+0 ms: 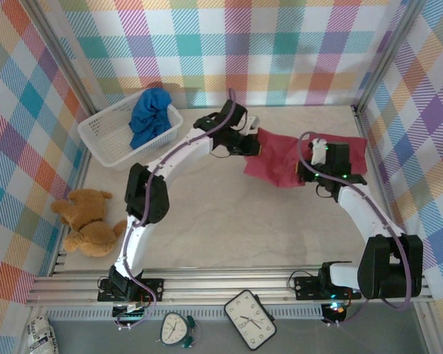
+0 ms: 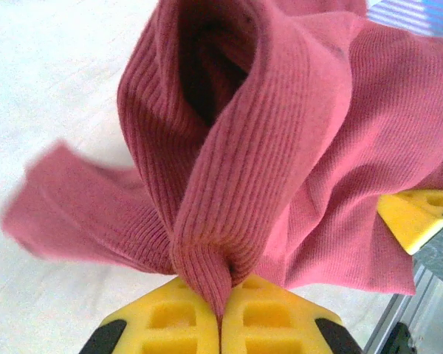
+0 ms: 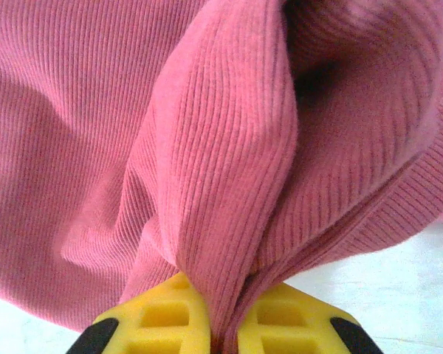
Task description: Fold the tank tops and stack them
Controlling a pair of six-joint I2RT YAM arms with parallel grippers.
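Note:
Next, my right gripper carries the fold toward the plaid side nearest it, over more dark red cloth (image 1: 357, 153) lying there. It then lowers the fold and releases.
A dark red tank top (image 1: 277, 162) is bunched at the back right of the table, between my two grippers. My left gripper (image 1: 252, 144) is shut on a ribbed fold of it (image 2: 229, 184) at its left end. My right gripper (image 1: 308, 167) is shut on another fold of the red cloth (image 3: 229, 169) at its right side. More dark red cloth (image 1: 354, 151) lies to the right of the right gripper; I cannot tell whether it is a separate top. A bright blue tank top (image 1: 149, 118) lies crumpled in the basket. One yellow fingertip of the right gripper (image 2: 417, 217) shows in the left wrist view.
The white mesh basket (image 1: 111, 144) stands at the back left. A brown teddy bear (image 1: 88, 221) lies at the left edge. Plaid walls close in the left, back and right sides. The pale table top (image 1: 229, 221) lies bare between the two arms.

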